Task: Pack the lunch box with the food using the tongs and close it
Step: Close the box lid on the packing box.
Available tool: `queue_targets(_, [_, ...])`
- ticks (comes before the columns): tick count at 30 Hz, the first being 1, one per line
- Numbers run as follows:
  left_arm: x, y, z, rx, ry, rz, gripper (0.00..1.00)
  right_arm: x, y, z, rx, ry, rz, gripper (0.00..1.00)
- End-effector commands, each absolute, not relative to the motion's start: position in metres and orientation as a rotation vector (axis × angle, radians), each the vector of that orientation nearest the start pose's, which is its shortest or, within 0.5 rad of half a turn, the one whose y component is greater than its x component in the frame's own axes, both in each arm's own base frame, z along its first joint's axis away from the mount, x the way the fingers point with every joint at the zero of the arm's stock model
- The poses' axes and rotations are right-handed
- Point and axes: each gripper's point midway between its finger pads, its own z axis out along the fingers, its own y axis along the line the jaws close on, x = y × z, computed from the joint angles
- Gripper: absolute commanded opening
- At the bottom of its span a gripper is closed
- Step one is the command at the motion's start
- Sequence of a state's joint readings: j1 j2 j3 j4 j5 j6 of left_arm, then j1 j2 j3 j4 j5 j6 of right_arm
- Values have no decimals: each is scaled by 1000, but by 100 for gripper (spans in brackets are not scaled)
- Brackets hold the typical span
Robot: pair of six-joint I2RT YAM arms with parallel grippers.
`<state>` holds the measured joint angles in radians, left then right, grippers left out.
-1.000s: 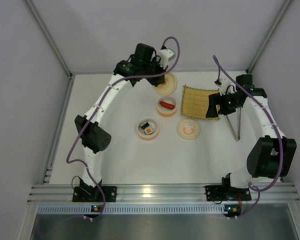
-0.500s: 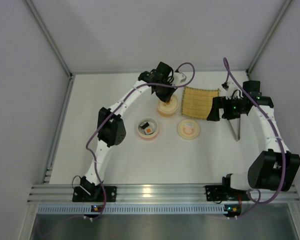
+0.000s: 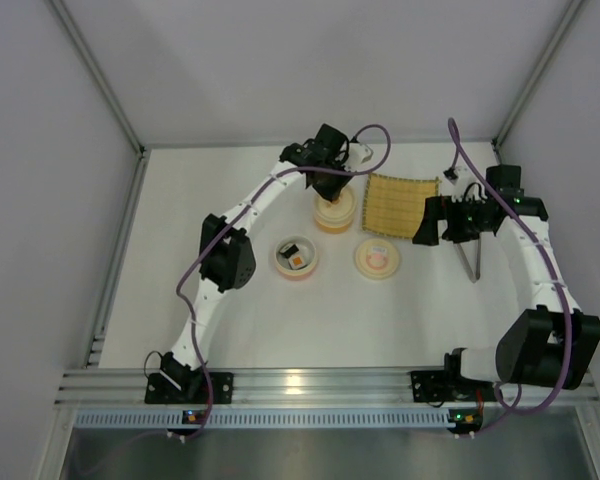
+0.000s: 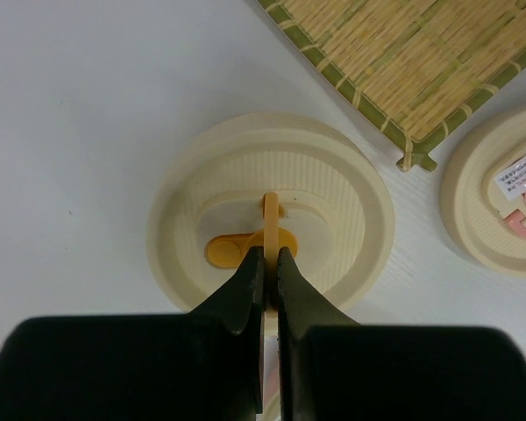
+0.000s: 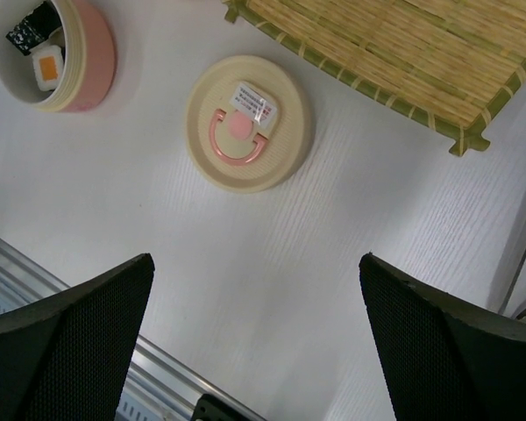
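The orange-print lid already covers the orange-rimmed bowl (image 3: 333, 220). My left gripper will next go down a little and open to let go of the thin upright handle.
My left gripper (image 4: 269, 254) is shut on the thin upright handle of the orange-print lid (image 4: 333, 202). That lid sits on the orange-rimmed bowl (image 3: 333, 220), so the sausage is hidden. The pink-rimmed bowl (image 3: 297, 257) stands uncovered with sushi rolls (image 5: 46, 66) inside. Its pink-print lid (image 5: 245, 123) lies flat on the table to the right. The grey tongs (image 3: 469, 258) lie on the table at the right, below my right gripper (image 3: 430, 220). In the right wrist view my right gripper (image 5: 254, 260) stands wide open and holds nothing.
The woven bamboo mat (image 3: 400, 203) lies between the two grippers, close to the covered bowl. White walls and metal posts enclose the table. An aluminium rail (image 3: 310, 385) runs along the near edge.
My left arm swung right with the orange-print lid and set it on the orange-rimmed bowl, covering the sausage. My right gripper opened wider and drew slightly to the right.
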<state>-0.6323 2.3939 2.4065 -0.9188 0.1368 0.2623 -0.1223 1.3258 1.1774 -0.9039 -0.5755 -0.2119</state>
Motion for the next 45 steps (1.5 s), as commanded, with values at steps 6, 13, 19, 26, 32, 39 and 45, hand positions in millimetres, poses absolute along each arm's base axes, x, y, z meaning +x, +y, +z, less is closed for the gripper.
queue_targets(6, [481, -358, 140, 1108, 2157, -266, 0, 303, 53, 190, -323, 2376, 616, 99])
queue_targets(13, [481, -361, 130, 1110, 2169, -285, 0, 303, 54, 188, -321, 2379, 622, 99])
queue_targets(19, [479, -371, 133, 1100, 2154, -345, 7, 302, 54, 184, -316, 2385, 628, 99])
queue_targets(26, [479, -371, 134, 1100, 2149, -345, 22, 302, 56, 184, -314, 2384, 640, 99])
queue_targets(32, [476, -373, 128, 1101, 2167, -368, 44, 302, 56, 184, -317, 2383, 641, 99])
queue_targets(39, [462, -369, 120, 1119, 2201, -394, 41, 302, 57, 184, -321, 2381, 647, 99])
queue_targets(45, [453, -353, 97, 1164, 2285, -326, 11, 303, 56, 187, -322, 2375, 643, 99])
